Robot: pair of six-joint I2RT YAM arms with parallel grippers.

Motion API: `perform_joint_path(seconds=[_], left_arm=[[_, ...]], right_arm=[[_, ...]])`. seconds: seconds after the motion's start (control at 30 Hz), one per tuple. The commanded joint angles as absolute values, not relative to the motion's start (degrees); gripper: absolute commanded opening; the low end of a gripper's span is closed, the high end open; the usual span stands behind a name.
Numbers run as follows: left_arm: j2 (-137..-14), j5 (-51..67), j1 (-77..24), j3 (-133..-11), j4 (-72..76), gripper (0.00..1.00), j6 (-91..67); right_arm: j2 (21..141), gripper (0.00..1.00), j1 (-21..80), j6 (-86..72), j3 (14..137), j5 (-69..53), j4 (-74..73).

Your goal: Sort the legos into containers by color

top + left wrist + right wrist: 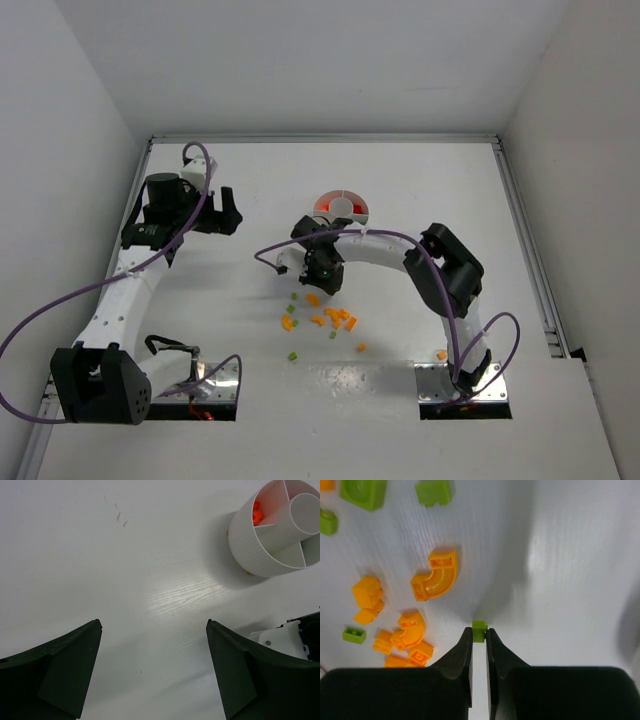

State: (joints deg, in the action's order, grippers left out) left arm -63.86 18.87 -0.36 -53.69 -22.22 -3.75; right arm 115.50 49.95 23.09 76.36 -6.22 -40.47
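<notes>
Red bricks are in the far side of the dish. My right gripper will next lift up and outward over the near wedge of the dish and let go of the small green lego.
The round white dish [342, 207] with dividers stands at mid-table; in the left wrist view [260, 545] one wedge holds red bricks [257, 513]. Orange and green legos [330, 320] lie scattered in front of it. My right gripper [320, 268] hangs over the pile's far edge; in its wrist view it [479, 633] is shut on a tiny green brick [479, 628] at the fingertips. Orange curved pieces [436, 575] and green bricks [434, 492] lie to its left. My left gripper [225, 212] is open and empty over bare table [154, 625], left of the dish.
A lone orange brick [441, 355] lies near the right arm's base and a green one [293, 355] near the front. A purple cable [270, 250] loops off the right wrist. Walls enclose the table on three sides.
</notes>
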Motion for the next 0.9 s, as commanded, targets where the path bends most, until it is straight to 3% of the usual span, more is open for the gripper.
perform_joint_path(seconds=[0.0, 0.37, 0.87], left_arm=[[-62.14, 19.16, 0.35, -54.14, -20.21, 0.92, -5.1], [-64.34, 18.63, 0.35, -57.04, -17.84, 0.92, -6.42], [-66.62, 19.16, 0.35, -57.04, -16.26, 0.92, -7.56]], right_arm=[[114.53, 0.04, 49.57, 22.85, 83.48, -9.23, -42.7], [116.1, 0.0, 46.32, 20.13, 102.46, -10.03, -48.68], [119.88, 0.0, 38.41, 19.6, 107.58, -5.45, -50.36]])
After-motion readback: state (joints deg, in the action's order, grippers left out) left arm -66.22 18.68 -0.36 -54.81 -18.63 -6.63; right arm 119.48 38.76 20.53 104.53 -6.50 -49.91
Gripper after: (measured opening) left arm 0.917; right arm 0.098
